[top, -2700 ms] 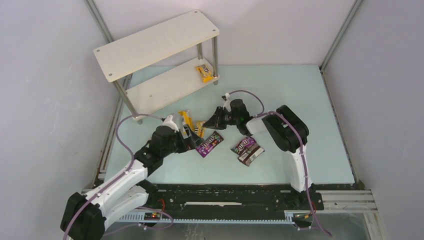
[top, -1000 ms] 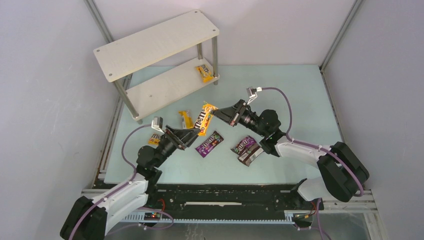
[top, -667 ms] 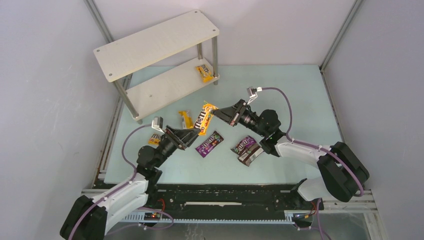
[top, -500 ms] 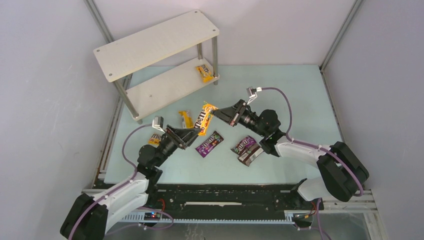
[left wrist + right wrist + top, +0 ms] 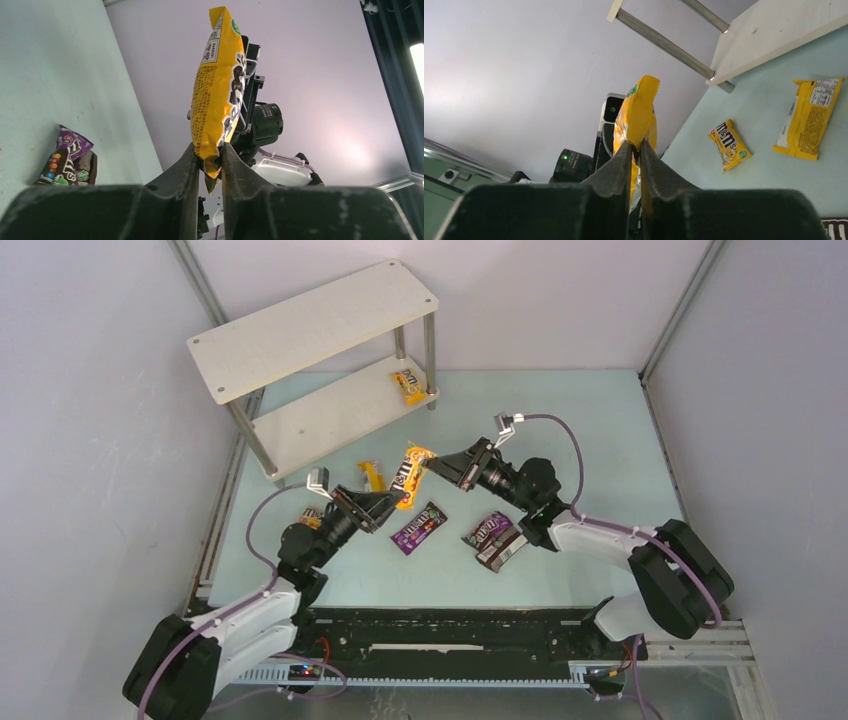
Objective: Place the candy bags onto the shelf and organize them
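Note:
I will turn my left gripper and move it outward onto the shelf's lower board to let go of its candy bag [image 5: 410,477] beside the yellow one, because that part of the board is empty.
A yellow candy bag [image 5: 410,477] hangs in the air above the table between my two grippers. My left gripper [image 5: 388,505] is shut on its lower end; in the left wrist view the bag [image 5: 217,95] stands upright out of the pinching fingertips [image 5: 209,150]. My right gripper [image 5: 432,468] holds the opposite edge, its jaws a narrow slit around the bag [image 5: 636,112]. The shelf [image 5: 310,328] stands at the back left, with one yellow bag [image 5: 408,386] on its lower board [image 5: 320,420].
On the table lie a yellow bag [image 5: 371,477], a small yellow one [image 5: 309,518] beside my left arm, a purple bag [image 5: 418,527], and a purple [image 5: 487,529] and a brown bag [image 5: 503,551] overlapping under my right arm.
My left gripper's fingers have closed onto the lower end of the raised yellow bag. The right gripper stays at the bag's other edge. Both arms have moved up.

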